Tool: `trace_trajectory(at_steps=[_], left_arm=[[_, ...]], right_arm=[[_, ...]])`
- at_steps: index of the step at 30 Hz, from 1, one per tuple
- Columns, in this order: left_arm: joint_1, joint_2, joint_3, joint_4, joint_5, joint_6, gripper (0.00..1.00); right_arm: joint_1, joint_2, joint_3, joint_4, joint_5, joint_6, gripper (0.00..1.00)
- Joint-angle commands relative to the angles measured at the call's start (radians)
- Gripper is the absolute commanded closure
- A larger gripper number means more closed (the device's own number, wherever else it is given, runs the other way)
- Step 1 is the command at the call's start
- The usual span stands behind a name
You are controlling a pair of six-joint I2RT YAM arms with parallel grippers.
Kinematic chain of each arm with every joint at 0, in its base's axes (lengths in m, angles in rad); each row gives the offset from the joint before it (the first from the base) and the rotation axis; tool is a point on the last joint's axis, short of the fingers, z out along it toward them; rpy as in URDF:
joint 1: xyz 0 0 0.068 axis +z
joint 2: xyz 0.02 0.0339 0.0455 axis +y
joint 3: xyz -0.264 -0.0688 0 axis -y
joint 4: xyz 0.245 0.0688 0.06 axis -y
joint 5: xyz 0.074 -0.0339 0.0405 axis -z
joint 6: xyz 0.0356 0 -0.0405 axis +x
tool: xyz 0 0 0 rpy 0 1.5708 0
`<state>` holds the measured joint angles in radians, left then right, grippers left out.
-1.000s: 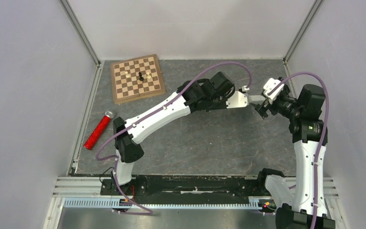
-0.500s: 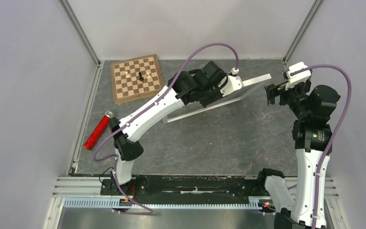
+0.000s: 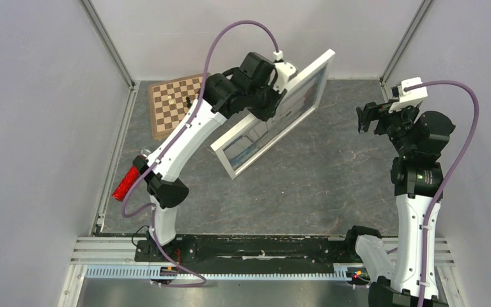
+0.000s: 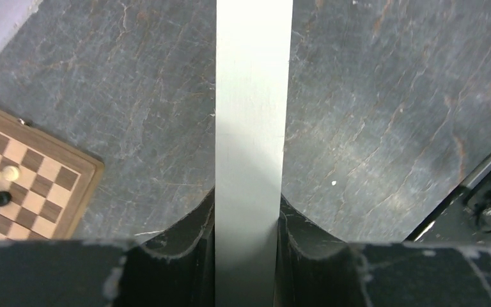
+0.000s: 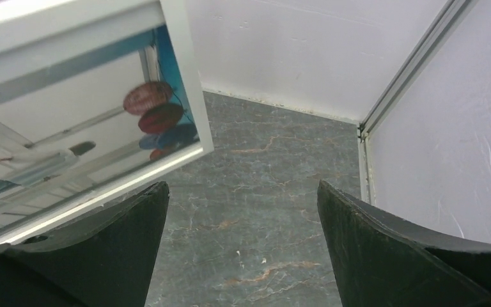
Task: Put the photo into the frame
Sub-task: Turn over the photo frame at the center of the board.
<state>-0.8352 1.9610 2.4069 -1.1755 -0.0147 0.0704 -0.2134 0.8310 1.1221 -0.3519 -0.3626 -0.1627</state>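
Next, my left gripper will turn down to lay the tilted frame on the bare tabletop with its glass side up and let go of it, because the photo (image 3: 275, 121) is already inside.
My left gripper (image 3: 281, 75) is shut on the upper bar of the frame (image 3: 224, 155) and holds it in the air over the middle of the table, tilted up with its white face showing. The photo (image 3: 275, 121) sits inside it, seen through the glass. In the left wrist view the frame's white edge (image 4: 250, 115) runs straight up between the fingers of my left gripper (image 4: 248, 214). My right gripper (image 3: 362, 120) hangs open to the right, apart from the frame. In the right wrist view the frame (image 5: 185, 77) and the photo's red and blue round shapes (image 5: 148, 99) fill the upper left, beyond my open right gripper (image 5: 243, 192).
A wooden chessboard (image 3: 172, 102) with a few pieces lies at the back left, also seen in the left wrist view (image 4: 25, 179). A red cylinder (image 3: 126, 182) lies by the left wall. Grey walls close in the left, right and back sides.
My left arm has swung the frame back and to the left, from standing upright, edge-on to the top view, to leaning with its face partly up. My right gripper has drawn back to the right, away from it.
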Motion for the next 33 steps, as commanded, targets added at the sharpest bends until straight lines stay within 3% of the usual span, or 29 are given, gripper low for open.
trace_trajectory(at_steps=[1,14,21,33], left_arm=[[0.047,-0.062,0.068,0.235,0.134,-0.237,0.98],[0.192,-0.029,0.05,0.293,0.327,-0.549,0.98],[0.256,-0.068,-0.129,0.386,0.421,-0.694,0.98],[0.295,-0.206,-0.542,0.593,0.434,-0.785,0.98]], right_arm=[[-0.002,0.009,0.001,0.052,0.021,0.047,0.12],[-0.001,0.038,0.006,0.047,0.005,0.075,0.12],[-0.002,0.037,-0.017,0.042,0.005,0.068,0.12],[-0.002,0.014,-0.066,0.042,-0.009,0.06,0.12]])
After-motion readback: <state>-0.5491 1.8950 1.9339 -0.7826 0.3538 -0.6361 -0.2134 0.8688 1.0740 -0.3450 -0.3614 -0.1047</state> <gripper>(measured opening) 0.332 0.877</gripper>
